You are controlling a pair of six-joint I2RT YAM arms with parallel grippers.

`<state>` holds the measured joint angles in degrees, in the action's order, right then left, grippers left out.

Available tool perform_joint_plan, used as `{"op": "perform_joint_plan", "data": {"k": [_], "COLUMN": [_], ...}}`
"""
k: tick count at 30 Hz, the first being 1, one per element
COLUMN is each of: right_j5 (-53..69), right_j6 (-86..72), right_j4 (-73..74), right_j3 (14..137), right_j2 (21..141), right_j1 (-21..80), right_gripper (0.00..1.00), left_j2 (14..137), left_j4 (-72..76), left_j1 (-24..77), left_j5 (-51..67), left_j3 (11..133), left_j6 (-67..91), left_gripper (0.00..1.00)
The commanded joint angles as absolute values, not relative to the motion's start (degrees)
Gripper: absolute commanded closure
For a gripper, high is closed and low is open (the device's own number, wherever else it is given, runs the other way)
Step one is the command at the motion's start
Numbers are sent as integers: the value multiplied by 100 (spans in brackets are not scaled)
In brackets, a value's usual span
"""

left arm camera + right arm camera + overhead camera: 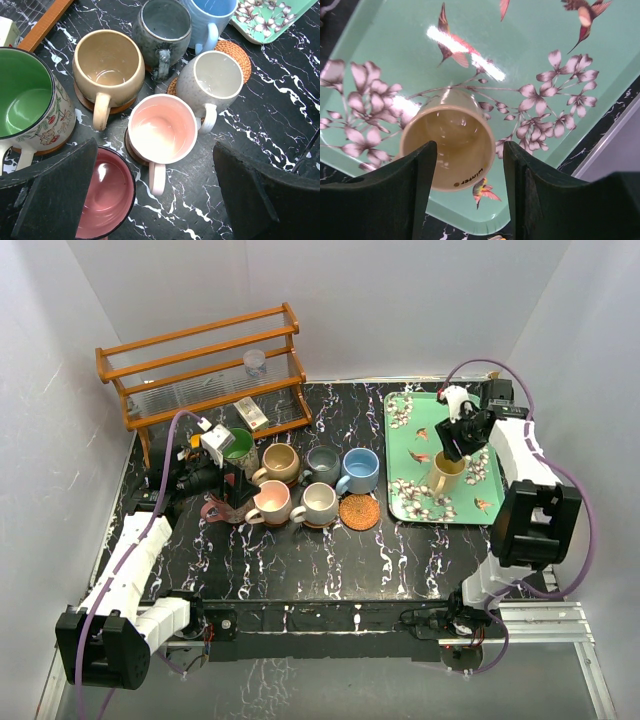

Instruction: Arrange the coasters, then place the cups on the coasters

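My right gripper is open with part of the rim already between its fingers, so it will lower onto the yellow cup's rim [461,460] [491,152] there, on the side away from its handle.
Seven cups cluster left of centre, each on a coaster: green [238,445], tan [280,462], grey-blue [323,465], blue [360,470], pink [270,502], cream [318,503], and maroon [102,192], half hidden under my left arm. One woven coaster [359,511] lies bare beside the cream cup. My left gripper [155,150] hangs open, wide, above the pink cup's handle and the maroon cup. The yellow cup [447,145] stands on the green tray [395,40]. My right gripper [469,150] is open over its near rim, with a gap at the right finger.
A wooden rack [200,360] at the back left carries a small clear plastic cup [255,362]. A small box [252,413] lies at its foot. The flowered tray [388,455] fills the right side of the black marbled table. White walls close in all round.
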<state>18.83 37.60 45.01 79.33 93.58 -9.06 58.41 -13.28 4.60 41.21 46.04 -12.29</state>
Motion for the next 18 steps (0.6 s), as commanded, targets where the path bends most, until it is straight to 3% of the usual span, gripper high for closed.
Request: {"op": "perform_joint_plan", "data": {"k": [1, 8, 18], "right_j5": [1543, 1783, 1970], "right_j6": [4285, 4719, 5091], "right_j4": [4465, 4887, 5897], "right_j3": [8316, 8638, 9462], "right_j2": [9668, 10263, 10994], "right_j1": [-966, -989, -985], "right_gripper": [46, 49, 74], "left_j2": [5756, 5800, 5853], "left_j4": [-1256, -1250, -1248], "left_j1": [428, 425, 424], "left_j5": [4204, 4209, 4202], "left_j3": [4599, 4603, 4604], "left_j6": [-1339, -1338, -1343], "left_gripper": [1, 1, 1]}}
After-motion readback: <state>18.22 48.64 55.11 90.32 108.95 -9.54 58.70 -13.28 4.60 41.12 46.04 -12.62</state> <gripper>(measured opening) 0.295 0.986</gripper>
